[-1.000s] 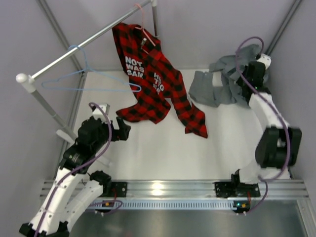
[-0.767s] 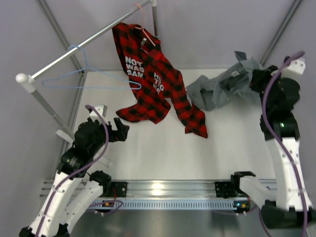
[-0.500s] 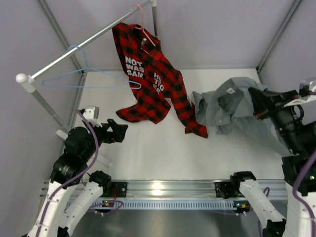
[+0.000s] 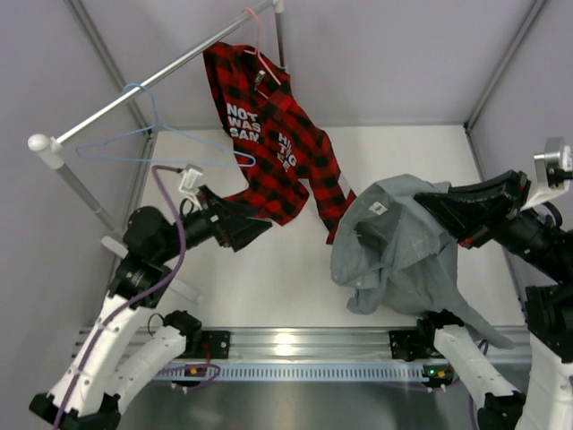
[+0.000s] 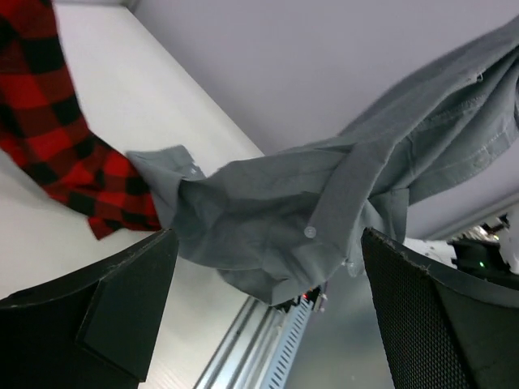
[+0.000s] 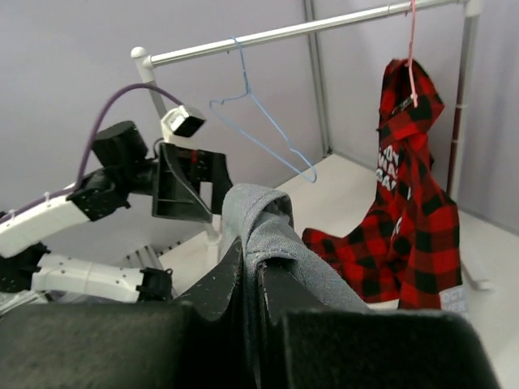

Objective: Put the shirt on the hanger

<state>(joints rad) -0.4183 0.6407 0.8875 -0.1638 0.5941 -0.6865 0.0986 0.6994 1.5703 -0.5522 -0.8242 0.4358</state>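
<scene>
Only my right gripper is holding the shirt, so my left gripper will next reach across the gap, toward the right in the top view, onto the shirt collar's loose edge (image 4: 339, 251).
The grey shirt (image 4: 394, 246) hangs in the air from my right gripper (image 4: 428, 204), which is shut on a fold of its fabric (image 6: 272, 219). The shirt's lower part droops toward the near rail. It also shows across the middle and right of the left wrist view (image 5: 324, 203). My left gripper (image 4: 260, 228) is open and empty, pointing right toward the shirt with a gap between them. The light-blue hanger (image 4: 152, 134) hangs empty on the rail at far left; it also shows in the right wrist view (image 6: 263, 130).
A red-and-black plaid shirt (image 4: 277, 143) hangs on a pink hanger (image 4: 260, 45) from the metal rail (image 4: 134, 94), its tail lying on the white table (image 4: 269, 278). Grey walls enclose the back and sides. The aluminium base rail (image 4: 304, 345) runs along the near edge.
My right arm has lifted the grey shirt from the far right corner and carried it toward the near middle. My left arm has risen and swung its gripper right toward the shirt.
</scene>
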